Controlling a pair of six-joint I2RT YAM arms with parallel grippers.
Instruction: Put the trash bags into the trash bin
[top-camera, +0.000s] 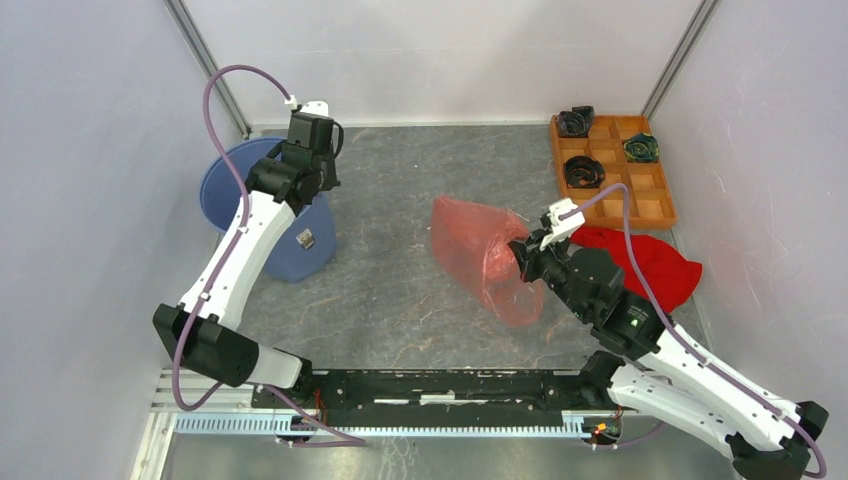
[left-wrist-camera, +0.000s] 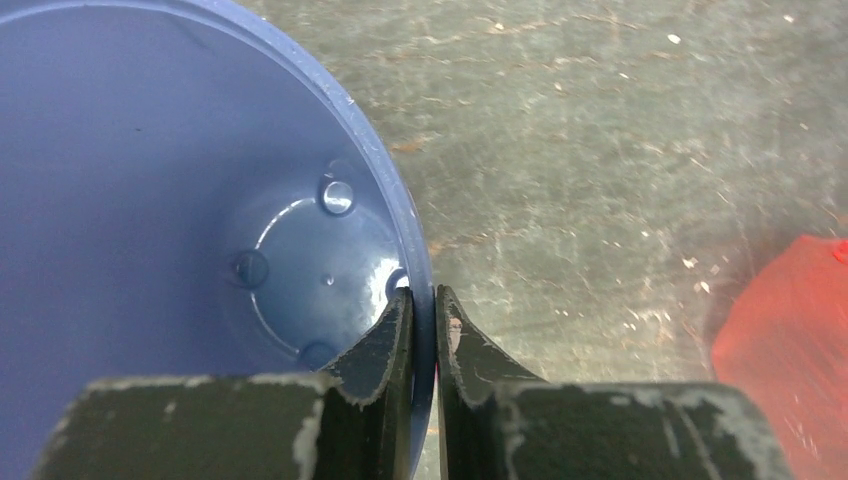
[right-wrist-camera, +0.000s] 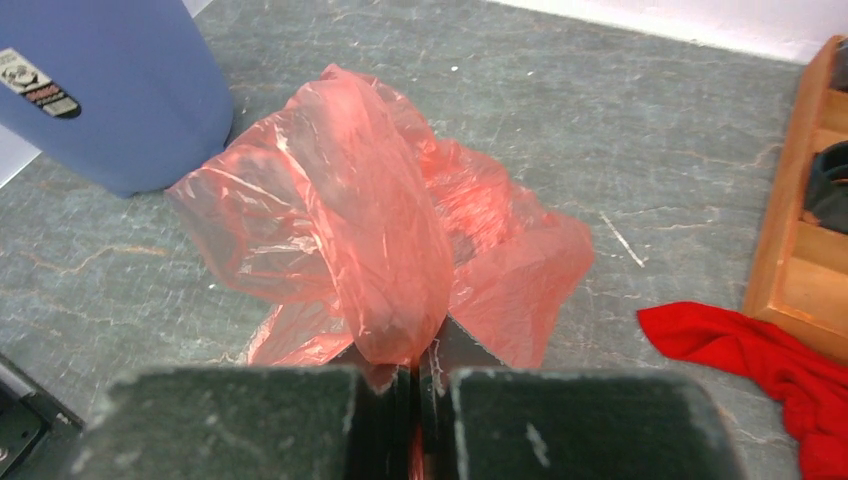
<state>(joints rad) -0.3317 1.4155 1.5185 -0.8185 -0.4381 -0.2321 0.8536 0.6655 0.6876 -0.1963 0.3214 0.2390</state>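
The bin (top-camera: 225, 185) is apart from the bag, with a gap between them, so the left gripper will next pull the bin to the right in the top view, onto the bare tabletop beside the bag.
The blue trash bin (top-camera: 225, 185) stands tilted at the back left; its inside shows in the left wrist view (left-wrist-camera: 150, 200). My left gripper (left-wrist-camera: 425, 305) is shut on the bin's rim, one finger inside and one outside. The translucent red-pink trash bag (top-camera: 480, 255) hangs from my right gripper above mid-table. My right gripper (right-wrist-camera: 418, 355) is shut on a bunched fold of the bag (right-wrist-camera: 370, 230); its fingertips are partly covered by the film. In the top view the right gripper (top-camera: 522, 255) is at the bag's right edge.
An orange compartmented tray (top-camera: 660, 200) holding dark objects sits at the back right. A solid red cloth (top-camera: 650, 260) lies beside it, near the right arm, and shows in the right wrist view (right-wrist-camera: 770, 365). White walls enclose the table.
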